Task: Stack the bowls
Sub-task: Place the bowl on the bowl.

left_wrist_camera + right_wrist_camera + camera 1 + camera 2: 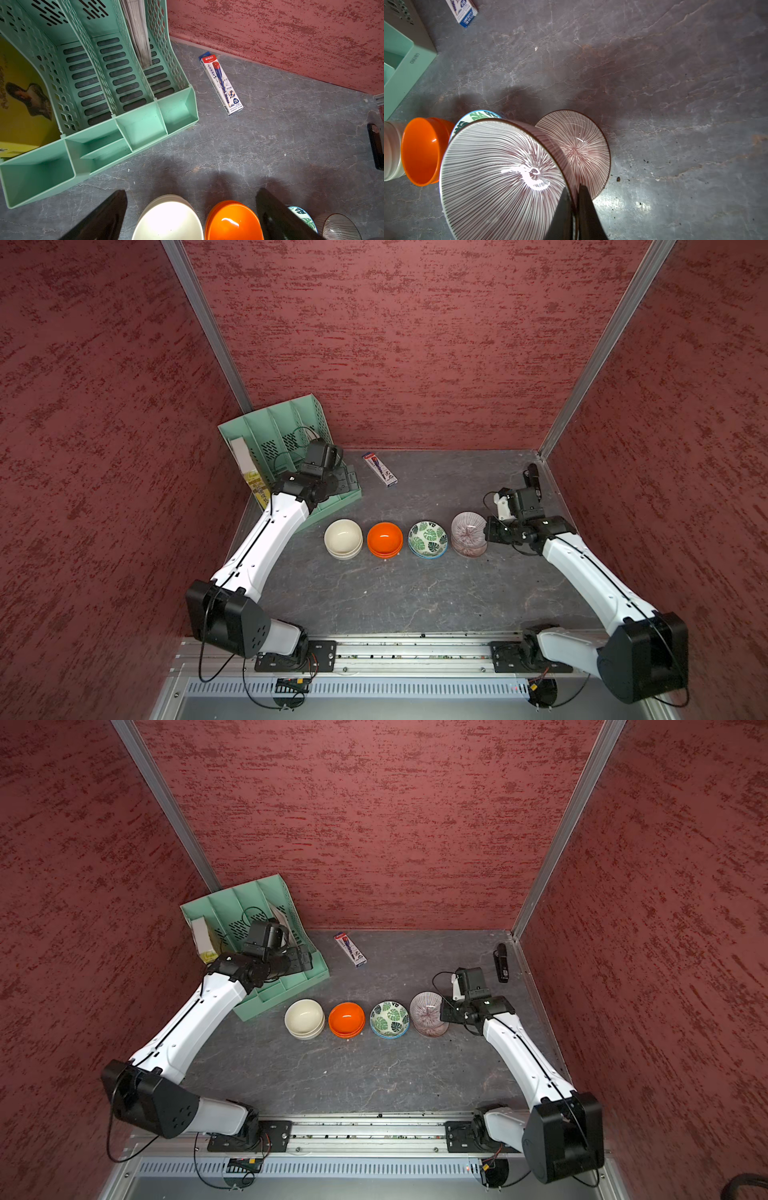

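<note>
The held bowl will go down next into the open hollow of the empty twin bowl (470,553) (576,151), which stands on the table below. My right gripper will then let go of the purple-lined bowl's rim.
Four groups of bowls stand in a row on the table. The cream bowls (343,538) are nested, as are the orange bowls (385,539) and the leaf-patterned bowls (428,538). My right gripper (574,188) is shut on the rim of a purple-lined bowl (500,178), holding it tilted just above its twin (581,149), which rests on the table. In a top view the held bowl (468,526) partly covers the lower one (469,551). My left gripper (191,191) hangs open and empty behind the cream (168,220) and orange (232,222) stacks, by the green organizer.
A green file organizer (291,439) with a yellow book (255,485) fills the back left corner. A pencil box (379,469) lies near the back wall. A black device (501,963) lies at the back right. Red walls close three sides.
</note>
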You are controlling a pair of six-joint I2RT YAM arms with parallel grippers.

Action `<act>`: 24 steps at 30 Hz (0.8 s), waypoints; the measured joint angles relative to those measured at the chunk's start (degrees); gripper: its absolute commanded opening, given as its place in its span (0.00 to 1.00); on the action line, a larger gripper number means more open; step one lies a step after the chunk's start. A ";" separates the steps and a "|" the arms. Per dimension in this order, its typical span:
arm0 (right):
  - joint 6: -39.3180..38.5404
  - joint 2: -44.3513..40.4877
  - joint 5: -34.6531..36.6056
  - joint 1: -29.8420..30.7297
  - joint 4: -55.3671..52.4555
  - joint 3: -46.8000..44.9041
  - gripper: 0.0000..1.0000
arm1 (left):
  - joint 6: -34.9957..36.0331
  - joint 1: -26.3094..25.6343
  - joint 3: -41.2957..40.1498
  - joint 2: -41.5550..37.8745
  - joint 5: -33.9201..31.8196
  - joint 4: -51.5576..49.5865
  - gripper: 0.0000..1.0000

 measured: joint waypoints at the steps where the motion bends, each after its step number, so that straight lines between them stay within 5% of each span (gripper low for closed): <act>1: -0.17 0.52 -0.04 -0.22 0.11 0.00 0.02 | 0.02 -0.02 0.00 0.00 -0.17 0.02 1.00; 24: -2.34 10.54 0.39 -1.27 2.84 0.00 0.02 | 0.26 0.13 0.00 -0.02 -0.70 0.00 1.00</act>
